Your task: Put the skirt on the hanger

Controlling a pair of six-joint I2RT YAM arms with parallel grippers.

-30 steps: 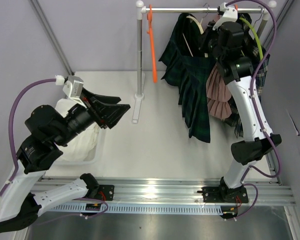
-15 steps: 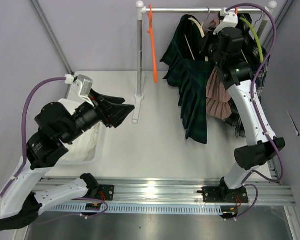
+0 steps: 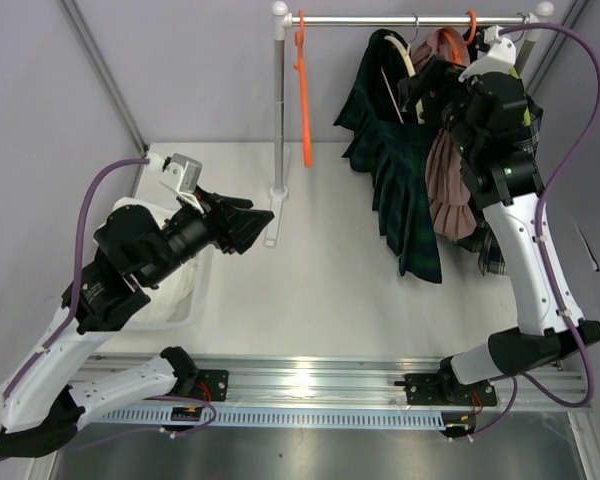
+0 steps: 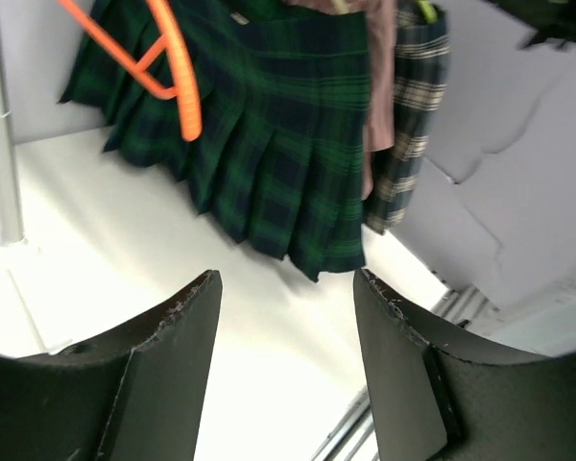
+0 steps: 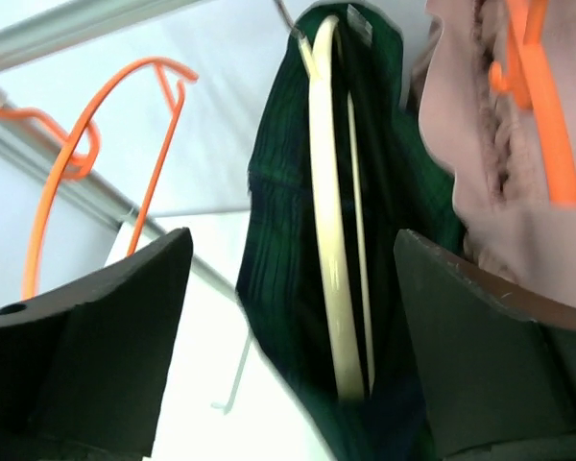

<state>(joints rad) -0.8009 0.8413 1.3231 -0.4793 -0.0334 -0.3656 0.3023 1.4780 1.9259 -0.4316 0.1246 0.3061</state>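
Observation:
The orange hanger is hanging empty, so my left gripper needs to swing away from the rack's pole and turn down into the white bin onto the white skirt.
The dark green plaid skirt hangs on a cream hanger from the rail. In the right wrist view the cream hanger and the green skirt stand between the wide-apart jaws of my right gripper, and neither finger touches them. From above, the right gripper is by the hanger's near end. My left gripper hovers open over the table, left of the rack's pole, holding nothing. In its wrist view the left gripper points at the hanging skirt.
An empty orange hanger hangs at the rail's left end by the upright pole. A pink skirt and other plaid garments hang right of the green one. A white bin sits under the left arm.
My right gripper has opened and let go of the cream hanger, and its arm has swung right. The green skirt now hangs farther right. The left arm has lowered slightly.

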